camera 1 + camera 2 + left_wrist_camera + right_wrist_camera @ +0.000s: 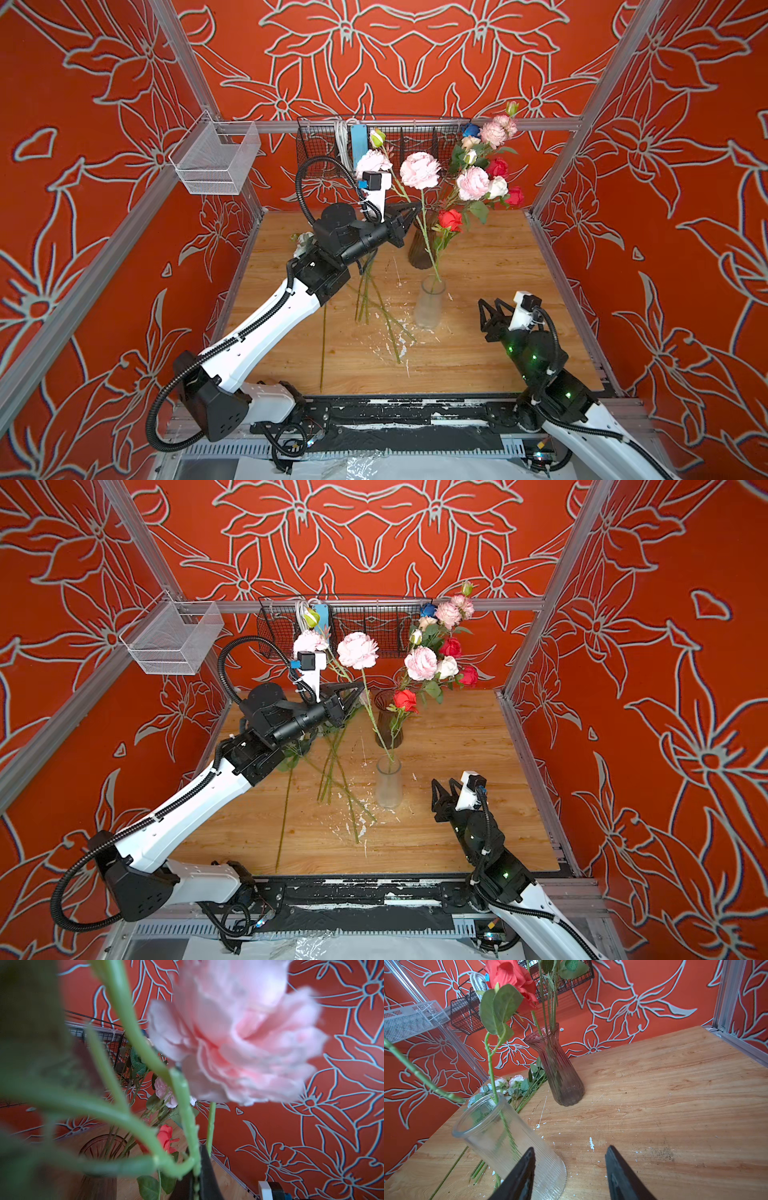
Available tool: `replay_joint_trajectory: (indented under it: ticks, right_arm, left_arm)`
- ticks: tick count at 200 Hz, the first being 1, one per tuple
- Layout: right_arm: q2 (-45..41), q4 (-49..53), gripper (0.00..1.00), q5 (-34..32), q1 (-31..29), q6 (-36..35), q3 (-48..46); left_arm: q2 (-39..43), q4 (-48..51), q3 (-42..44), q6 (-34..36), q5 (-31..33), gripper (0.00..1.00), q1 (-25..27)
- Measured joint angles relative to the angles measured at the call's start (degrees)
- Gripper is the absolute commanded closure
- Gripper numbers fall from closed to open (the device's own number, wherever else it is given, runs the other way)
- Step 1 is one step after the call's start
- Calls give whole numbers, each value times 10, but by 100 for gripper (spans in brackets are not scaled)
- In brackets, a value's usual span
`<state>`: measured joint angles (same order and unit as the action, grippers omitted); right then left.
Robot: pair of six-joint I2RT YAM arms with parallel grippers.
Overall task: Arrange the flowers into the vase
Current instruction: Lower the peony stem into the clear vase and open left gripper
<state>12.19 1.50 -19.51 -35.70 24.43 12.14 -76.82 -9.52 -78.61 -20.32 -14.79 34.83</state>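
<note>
I will lower my left gripper toward the clear ribbed vase's opening (432, 284) and let go of the peony stem inside, because the stem's lower end only just reaches that opening.
My left gripper (417, 205) (196, 1167) is raised left of the brown vase (420, 247) and shut on the knobbly green stem of a pink peony spray (419, 169) (239, 1043). That stem (421, 1076) slants down to the mouth of the clear ribbed vase (431, 305) (508, 1142), which holds a red rose (450, 219) (510, 978). The brown vase holds several pink, red, white and blue flowers (472, 183). More flowers lie on the table under the left arm, their stems (368, 299) fanned out. My right gripper (491, 303) (571, 1147) is open and empty, low beside the clear vase.
A black wire basket (320, 145) hangs on the back wall and a white mesh basket (216, 162) on the left rail. One long stem (323, 349) lies near the wooden table's (519, 332) front edge. White flecks dot the wood. Metal posts frame the corners.
</note>
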Motion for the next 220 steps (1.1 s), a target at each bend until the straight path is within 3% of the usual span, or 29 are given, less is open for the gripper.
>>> replay_joint_trajectory:
  ticks: [74, 96, 128, 149, 182, 220]
  right_arm:
    - [-3, 0, 44, 0, 0, 0, 0]
    - [-3, 0, 44, 0, 0, 0, 0]
    - [-3, 0, 44, 0, 0, 0, 0]
    - [-3, 0, 44, 0, 0, 0, 0]
    - [-3, 0, 44, 0, 0, 0, 0]
    - [-4, 0, 44, 0, 0, 0, 0]
  left_arm:
    - [-58, -12, 103, -6, 17, 100, 10]
    - [-61, -7, 125, -4, 22, 89, 24]
    - [-61, 2, 126, 4, 22, 55, 36]
    - [-54, 21, 129, 9, 26, 43, 38]
    - [-7, 83, 137, 14, 58, 34, 38]
    - [114, 135, 202, 13, 127, 26, 38]
